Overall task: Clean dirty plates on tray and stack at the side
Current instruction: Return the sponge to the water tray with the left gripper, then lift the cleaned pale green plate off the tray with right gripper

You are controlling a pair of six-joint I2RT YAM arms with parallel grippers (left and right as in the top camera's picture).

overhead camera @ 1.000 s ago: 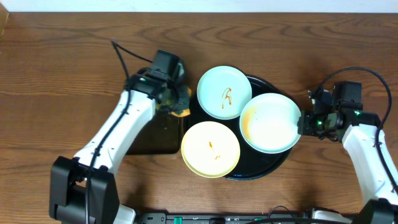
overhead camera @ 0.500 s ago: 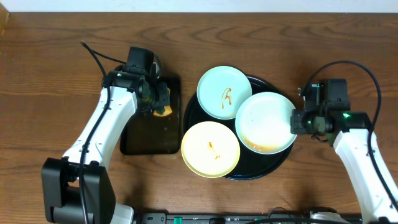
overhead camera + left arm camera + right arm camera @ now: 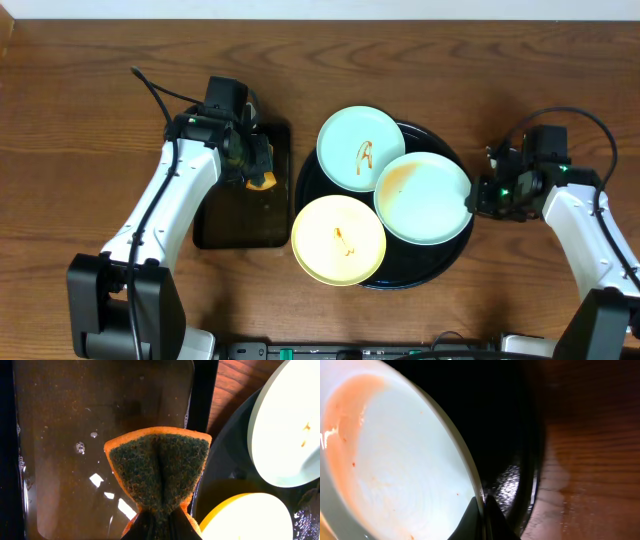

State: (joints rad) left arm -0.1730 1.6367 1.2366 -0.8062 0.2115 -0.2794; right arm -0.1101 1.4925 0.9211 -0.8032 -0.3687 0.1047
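Note:
I will lift the plate, carry it to my right gripper's right in the overhead view, lower it and let it go, because the bare tabletop beside the round tray is there.
The round black tray (image 3: 448,258) holds three plates. A pale blue-green plate (image 3: 361,148) with an orange squiggle lies at the back. A pale yellow plate (image 3: 338,239) with a small smear lies at the front left. My right gripper (image 3: 474,196) is shut on the right rim of a second blue-green plate (image 3: 422,198), which has an orange smear along one edge (image 3: 395,460). My left gripper (image 3: 256,172) is shut on the orange-and-green sponge (image 3: 160,467) over the rectangular tray.
A rectangular black tray (image 3: 240,215) holding brownish water (image 3: 65,435) sits left of the round tray. Wooden table (image 3: 520,70) lies all around. The round tray's rim (image 3: 532,460) shows in the right wrist view.
My right gripper has turned and shifted the held blue-green plate, so its smear moved from the front edge to the back left. My left arm carried the sponge left over the rectangular tray, then stayed.

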